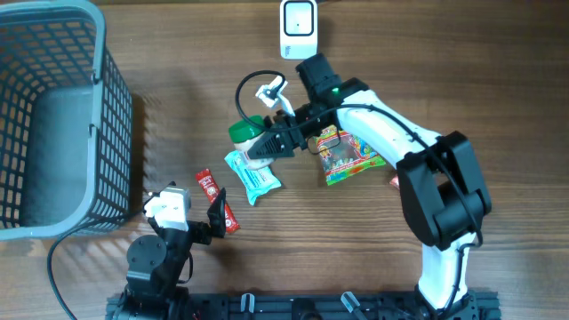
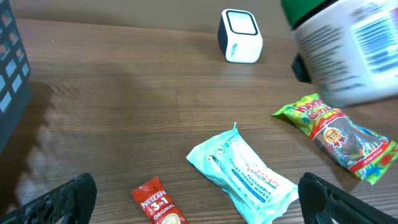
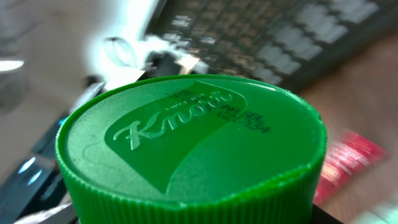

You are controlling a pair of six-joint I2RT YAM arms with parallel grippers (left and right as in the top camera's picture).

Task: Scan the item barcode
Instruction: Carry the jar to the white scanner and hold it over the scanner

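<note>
The right gripper will next turn and carry the bottle (image 1: 258,142) outward over the scanner's square top (image 1: 299,18) to show the barcode label before letting go, because the white scanner stands outward of the bottle.
A white bottle (image 1: 258,142) with a green Knorr cap (image 1: 241,132) hangs tilted above the table, and my right gripper (image 1: 269,142) is shut on its body. In the right wrist view the green cap (image 3: 193,143) fills the frame and hides the fingers. The left wrist view shows the bottle (image 2: 348,53) at top right, its barcode label (image 2: 373,34) turned toward that camera. The white scanner (image 1: 299,27) stands at the far edge, also in the left wrist view as the scanner (image 2: 239,36). My left gripper (image 1: 213,216) stays open and empty low near the front.
A teal tissue pack (image 1: 252,176) lies below the bottle and a colourful candy bag (image 1: 348,156) under the right arm. A red coffee sachet lies beside the left gripper. A grey plastic basket (image 1: 96,107) fills the left side. A black cable (image 1: 253,82) loops near the scanner.
</note>
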